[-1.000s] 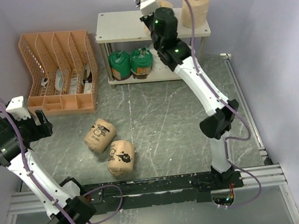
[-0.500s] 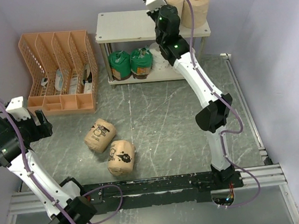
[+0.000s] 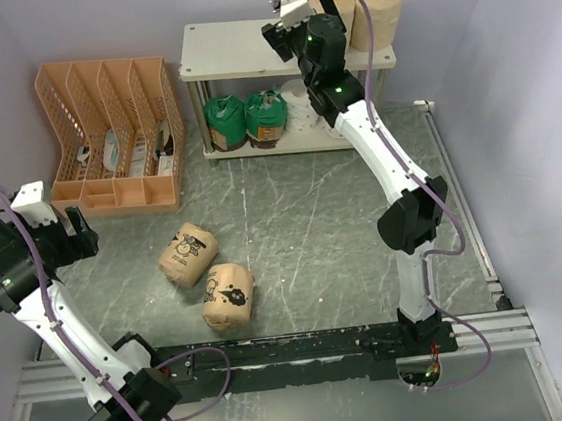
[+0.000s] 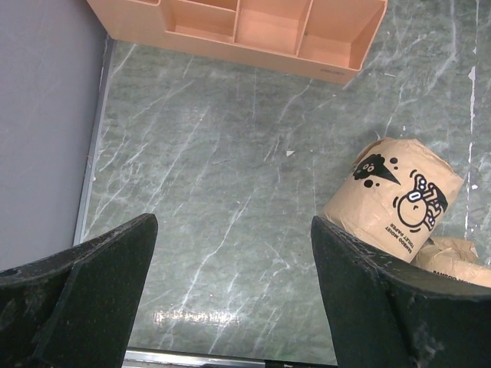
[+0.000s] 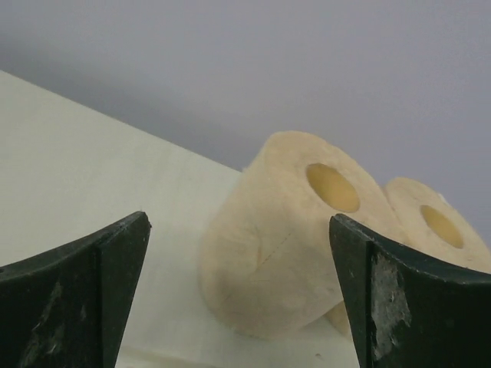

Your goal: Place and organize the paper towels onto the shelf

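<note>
Next, my right gripper moves back and down onto the far end of the printed roll (image 3: 231, 271) nearest the bar, since the roll still lies off the shelf (image 3: 234, 49).
The shelf (image 3: 234, 49) stands at the back. Two plain tan paper towels stand side by side at the right end of its top board: one (image 3: 382, 9) in plain sight, the other (image 3: 335, 4) partly behind my right gripper (image 3: 301, 22). That gripper (image 5: 238, 261) is open, and the nearer tan roll (image 5: 295, 238) stands free just beyond its fingertips, touching its twin (image 5: 437, 230). Two green-topped rolls (image 3: 225, 123) (image 3: 265, 118) sit on the lower board. Two tan rolls with black prints (image 3: 188, 253) (image 3: 228, 294) lie on the table. My left gripper (image 3: 68, 238) hangs open and empty to their left, one printed roll (image 4: 395, 199) beside its right finger.
An orange slotted file organizer (image 3: 112, 133) stands left of the shelf, and its front edge (image 4: 253, 23) shows in the left wrist view. Walls close in the table on the left, back and right. A metal rail (image 3: 276, 352) runs along the near edge.
My right gripper has opened and let go of the tan roll, which now stands on the top board beside the other. The right arm shifted slightly. The left arm is still.
</note>
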Tool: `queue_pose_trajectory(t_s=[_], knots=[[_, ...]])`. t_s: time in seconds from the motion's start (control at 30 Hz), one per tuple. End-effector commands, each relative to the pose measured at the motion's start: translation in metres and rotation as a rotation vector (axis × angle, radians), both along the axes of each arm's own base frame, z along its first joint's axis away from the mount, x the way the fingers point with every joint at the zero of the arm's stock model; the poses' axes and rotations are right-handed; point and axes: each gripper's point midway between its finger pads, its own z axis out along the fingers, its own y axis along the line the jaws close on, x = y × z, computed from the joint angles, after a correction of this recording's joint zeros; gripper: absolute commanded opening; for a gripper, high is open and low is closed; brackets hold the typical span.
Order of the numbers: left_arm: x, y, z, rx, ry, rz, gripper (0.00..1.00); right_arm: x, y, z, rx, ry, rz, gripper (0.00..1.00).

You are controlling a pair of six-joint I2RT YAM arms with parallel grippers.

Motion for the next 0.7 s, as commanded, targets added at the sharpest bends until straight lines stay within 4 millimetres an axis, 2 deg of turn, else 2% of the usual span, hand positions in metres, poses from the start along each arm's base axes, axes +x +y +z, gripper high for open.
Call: queue_pose_trajectory(t_s=[0.0,0.03,0.1,0.2,0.3,0.33,0.43,0.57,0.67], knots=[[0.002,0.006,0.002,0.011,-0.012,0.023,0.93,-0.056,0.026,0.068,0.205,-0.103,0.239,1.00],[0.001,0.006,0.002,0.012,-0.012,0.025,0.93,-0.067,0.036,0.063,0.224,-0.083,0.284,1.00],[0.001,0.007,0.002,0.013,-0.011,0.030,0.93,-0.103,0.059,0.051,0.274,-0.053,0.383,1.00],[0.002,0.007,0.001,-0.003,-0.002,0.026,0.93,-0.156,0.080,-0.002,0.451,0.047,0.586,1.00],[0.006,0.007,-0.006,-0.037,0.025,0.012,0.92,-0.200,0.098,-0.097,0.610,0.240,0.755,1.00],[0.007,0.008,-0.008,-0.044,0.034,0.011,0.91,-0.213,0.106,-0.151,0.639,0.368,0.790,1.00],[0.008,0.008,-0.011,-0.051,0.044,0.007,0.91,-0.249,0.123,-0.227,0.744,0.585,0.903,0.97],[0.007,0.007,-0.008,-0.041,0.031,0.003,0.91,-0.298,0.140,-0.279,0.861,0.756,1.012,0.94],[0.006,0.007,-0.008,-0.038,0.031,0.007,0.91,-0.318,0.153,-0.309,0.849,0.827,1.021,0.94]])
